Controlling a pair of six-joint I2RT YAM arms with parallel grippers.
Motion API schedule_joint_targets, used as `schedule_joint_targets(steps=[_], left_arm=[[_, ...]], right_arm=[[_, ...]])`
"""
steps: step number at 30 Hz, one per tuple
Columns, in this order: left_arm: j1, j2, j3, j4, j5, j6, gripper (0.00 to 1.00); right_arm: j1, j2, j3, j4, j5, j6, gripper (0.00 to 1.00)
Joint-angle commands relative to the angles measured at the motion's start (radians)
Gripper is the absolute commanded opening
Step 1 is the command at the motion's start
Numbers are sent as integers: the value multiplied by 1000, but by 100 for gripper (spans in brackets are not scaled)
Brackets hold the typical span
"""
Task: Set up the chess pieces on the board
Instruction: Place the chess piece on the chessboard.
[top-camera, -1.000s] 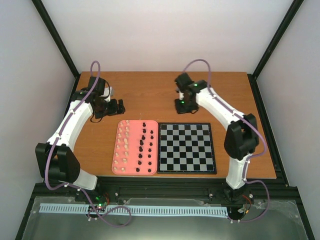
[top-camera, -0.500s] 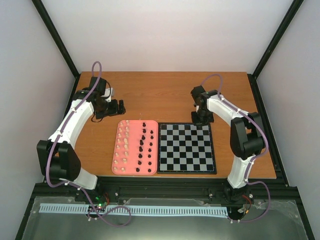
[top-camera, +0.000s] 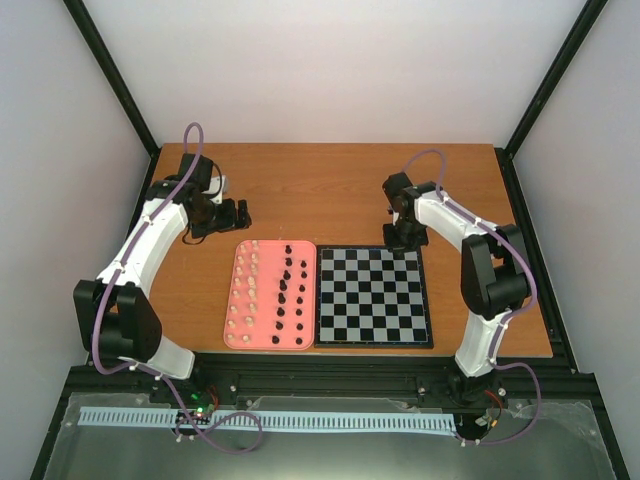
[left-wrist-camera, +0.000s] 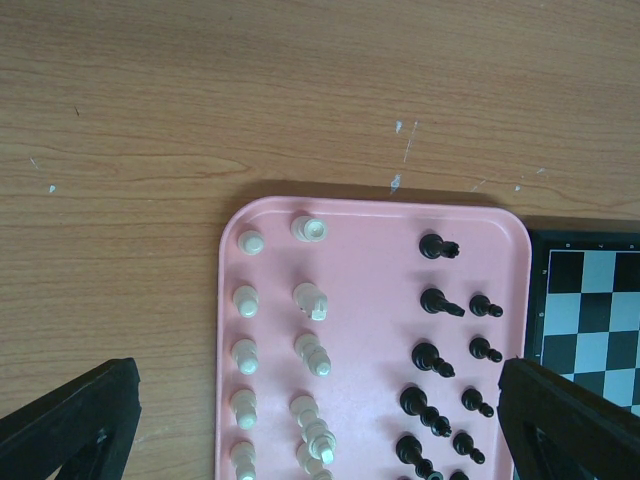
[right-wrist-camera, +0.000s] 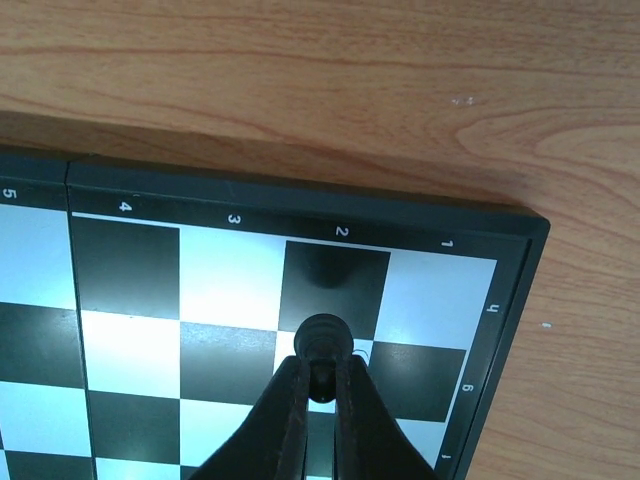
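Observation:
The black chess piece still hangs above the board. My right gripper will lower next onto the empty dark far-edge square (top-camera: 399, 255) (right-wrist-camera: 334, 289) beside the white corner square.
The chessboard (top-camera: 372, 296) lies right of the pink tray (top-camera: 272, 296); no piece shows standing on its squares. Dark pieces (top-camera: 288, 290) and cream-white pieces (top-camera: 246, 290) stand in rows on the tray. My right gripper (top-camera: 404, 238) hangs over the board's far right corner, shut on a black chess piece (right-wrist-camera: 324, 340) held above the squares near the corner (right-wrist-camera: 500, 260). My left gripper (top-camera: 240, 212) is open, off the tray's far left corner; its fingertips (left-wrist-camera: 70, 420) frame the tray's far end with cream pieces (left-wrist-camera: 312, 352) and dark pieces (left-wrist-camera: 435, 358).
The wooden table (top-camera: 320, 185) stretches behind the tray and board. White walls and black frame posts (top-camera: 110, 75) close the sides. The table's front edge meets a black rail (top-camera: 330, 360).
My right arm swung from the middle back of the table to the right and forward over the board's far right corner, then held still. The left arm has not moved.

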Motion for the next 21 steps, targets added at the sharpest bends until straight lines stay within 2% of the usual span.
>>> schedule_joint_targets(steps=[1, 21], left_arm=[[-7, 8, 15, -1, 4, 7, 100], [-7, 10, 9, 3, 2, 8, 100]], right_arm=[[-13, 27, 28, 17, 5, -16, 3], [-18, 66, 6, 48, 12, -18, 3]])
